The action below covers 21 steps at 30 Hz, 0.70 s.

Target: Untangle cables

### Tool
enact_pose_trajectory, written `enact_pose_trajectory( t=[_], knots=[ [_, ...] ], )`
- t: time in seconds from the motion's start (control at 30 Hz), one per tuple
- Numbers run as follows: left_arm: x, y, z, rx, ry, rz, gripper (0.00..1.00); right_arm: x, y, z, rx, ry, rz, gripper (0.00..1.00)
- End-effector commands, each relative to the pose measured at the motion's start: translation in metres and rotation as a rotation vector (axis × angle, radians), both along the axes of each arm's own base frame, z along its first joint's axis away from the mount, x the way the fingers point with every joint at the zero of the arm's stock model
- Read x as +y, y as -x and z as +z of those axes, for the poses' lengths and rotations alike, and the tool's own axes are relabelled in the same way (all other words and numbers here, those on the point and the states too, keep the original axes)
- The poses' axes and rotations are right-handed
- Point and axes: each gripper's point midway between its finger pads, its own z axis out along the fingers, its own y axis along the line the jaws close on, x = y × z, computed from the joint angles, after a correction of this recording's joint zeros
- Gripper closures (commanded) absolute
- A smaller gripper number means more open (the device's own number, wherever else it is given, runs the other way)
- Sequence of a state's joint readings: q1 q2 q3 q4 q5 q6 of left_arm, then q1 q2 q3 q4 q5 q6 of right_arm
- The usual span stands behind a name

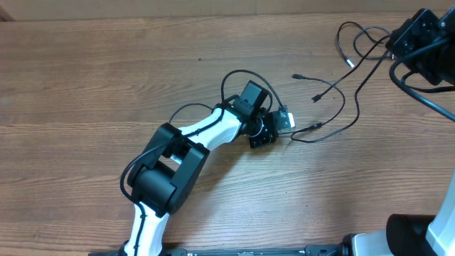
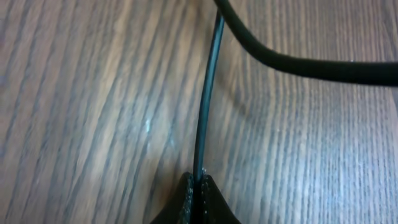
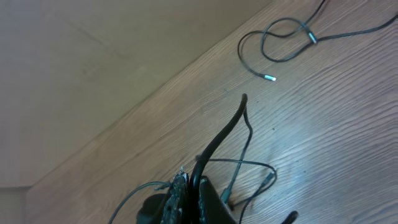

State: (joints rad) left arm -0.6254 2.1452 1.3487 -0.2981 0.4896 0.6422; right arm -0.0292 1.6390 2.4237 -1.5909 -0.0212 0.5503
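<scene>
The folded loop of cable goes toward the right in the overhead view with my right gripper next and is released over bare wood, as its parts reach my left gripper.
Several thin black cables (image 1: 340, 91) lie in loose loops across the wooden table (image 1: 106, 78), with small plug ends (image 1: 315, 98) pointing left. My left gripper (image 1: 288, 122) is low at the table's middle. In the left wrist view it (image 2: 198, 183) is shut on one thin cable (image 2: 207, 99) that runs straight away from the jaws, under a thicker cord (image 2: 298, 62). My right gripper (image 1: 392, 44) hangs at the far right. Its wrist view shows it (image 3: 193, 183) shut on a black cable (image 3: 224, 134) that rises between the fingers.
A separate cable loop (image 3: 280, 37) with a silver tip (image 3: 269, 78) lies farther off in the right wrist view. Thin strands (image 3: 249, 165) cross on the wood just beyond the right jaws. The left arm's white and black links (image 1: 178, 156) stretch from the front edge.
</scene>
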Motion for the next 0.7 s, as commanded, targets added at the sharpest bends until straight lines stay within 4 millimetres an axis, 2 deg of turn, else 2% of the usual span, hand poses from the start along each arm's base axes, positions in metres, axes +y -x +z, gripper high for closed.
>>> enact_pose_trajectory(
  t=[0.0, 0.17, 0.37, 0.53, 0.67],
  knots=[
    [0.024, -0.008, -0.022, 0.067, -0.065, 0.128, 0.96, -0.012, 0.007, 0.017, -0.055, 0.054, -0.051, 0.96],
    [0.050, -0.029, -0.029, 0.027, -0.145, 0.228, 0.96, -0.040, 0.011, 0.017, -0.043, 0.130, -0.161, 0.96],
    [0.109, -0.058, -0.041, -0.001, -0.308, 0.454, 0.96, -0.080, 0.021, 0.016, -0.022, 0.179, -0.300, 0.96],
    [0.148, -0.065, -0.046, 0.060, -0.353, 0.573, 0.96, -0.115, 0.032, 0.015, -0.008, 0.180, -0.409, 0.96],
    [0.171, -0.071, -0.047, 0.116, -0.345, 0.686, 0.96, -0.138, 0.041, 0.013, 0.005, 0.178, -0.480, 0.96]
  ],
)
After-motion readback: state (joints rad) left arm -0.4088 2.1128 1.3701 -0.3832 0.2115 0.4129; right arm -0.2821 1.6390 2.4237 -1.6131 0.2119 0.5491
